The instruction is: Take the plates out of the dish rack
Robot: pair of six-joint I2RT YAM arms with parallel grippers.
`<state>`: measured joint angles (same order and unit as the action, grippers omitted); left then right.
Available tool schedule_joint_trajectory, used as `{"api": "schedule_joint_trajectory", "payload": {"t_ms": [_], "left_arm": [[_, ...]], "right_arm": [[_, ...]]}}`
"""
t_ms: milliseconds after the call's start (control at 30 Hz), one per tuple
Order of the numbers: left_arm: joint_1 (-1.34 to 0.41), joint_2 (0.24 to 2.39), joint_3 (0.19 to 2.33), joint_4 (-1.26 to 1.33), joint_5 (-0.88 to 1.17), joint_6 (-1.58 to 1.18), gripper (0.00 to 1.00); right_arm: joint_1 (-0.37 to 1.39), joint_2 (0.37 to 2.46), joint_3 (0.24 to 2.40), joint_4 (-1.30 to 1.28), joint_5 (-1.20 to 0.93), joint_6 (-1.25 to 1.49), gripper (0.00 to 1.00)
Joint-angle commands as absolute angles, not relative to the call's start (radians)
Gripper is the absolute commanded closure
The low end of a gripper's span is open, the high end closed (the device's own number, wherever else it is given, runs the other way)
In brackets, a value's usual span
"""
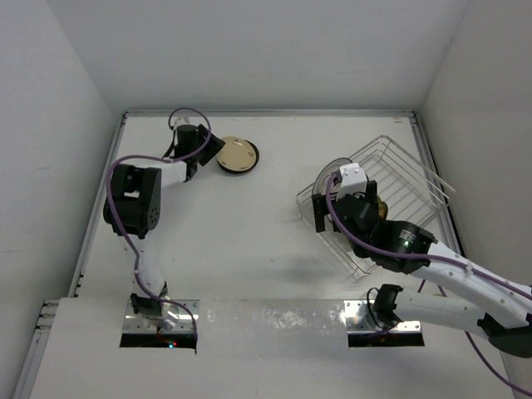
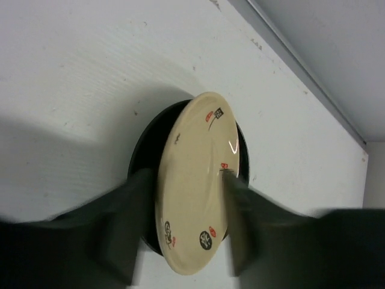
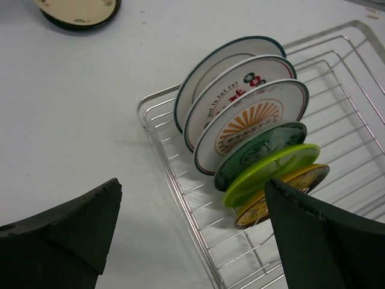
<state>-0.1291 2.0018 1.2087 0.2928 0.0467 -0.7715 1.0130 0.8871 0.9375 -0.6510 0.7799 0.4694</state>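
My right gripper will next turn and lower toward the right in the top view onto the yellowish plate's upper rim, because this plate is at the end of the row.
A small beige plate [image 2: 195,180] lies on a dark plate [image 2: 144,150] at the back of the table; the beige plate also shows in the top view [image 1: 238,155]. My left gripper [image 2: 183,232] is open, its blurred fingers [image 2: 126,232] either side of the beige plate's near part. The dish rack [image 1: 407,179] stands at the right. It holds a row of upright plates: two white ones [image 3: 225,63], an orange sunburst one [image 3: 249,123], a dark green one [image 3: 258,153], a lime-green one [image 3: 271,170] and a yellowish one [image 3: 286,189]. My right gripper [image 3: 192,241] is open and empty above the rack's near left edge.
White walls enclose the table at the back and sides. The rack's wire rim [image 3: 180,192] runs under my right gripper. The right half of the rack [image 3: 355,108] holds no plates. A metal strip [image 1: 274,320] crosses the near edge by the arm bases.
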Motion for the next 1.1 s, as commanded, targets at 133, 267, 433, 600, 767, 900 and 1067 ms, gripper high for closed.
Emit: {"api": "schedule_joint_trajectory", "payload": {"t_ms": [133,267,433,600,767,900,1067], "left_arm": [[-0.156,1.938,1.317,0.013,0.005,-0.749,0.09],[-0.167,1.902,1.422,-0.239,-0.058,-0.701,0.00],[-0.176,1.621,1.278,-0.333,-0.089,-0.684,0.00],[-0.228,1.278,1.119,-0.356,-0.071,-0.606,0.00],[-0.238,1.025,1.023,-0.458,-0.061,-0.505,0.00],[-0.238,0.930,0.982,-0.520,-0.133,-0.407,0.00],[-0.236,0.930,0.913,-0.532,-0.150,-0.351,0.00]], "right_arm": [[0.904,0.946,0.907,-0.709,0.921,0.643,0.01],[0.848,0.965,0.876,-0.646,0.850,0.722,0.01],[0.819,0.999,0.920,-0.715,0.925,0.856,0.01],[0.775,1.017,0.933,-0.790,0.977,0.984,0.01],[0.735,0.983,0.890,-0.815,1.048,1.083,0.09],[0.661,0.921,0.809,-0.707,1.036,1.071,0.33],[0.581,0.933,0.744,-0.621,0.994,1.074,0.44]]}}
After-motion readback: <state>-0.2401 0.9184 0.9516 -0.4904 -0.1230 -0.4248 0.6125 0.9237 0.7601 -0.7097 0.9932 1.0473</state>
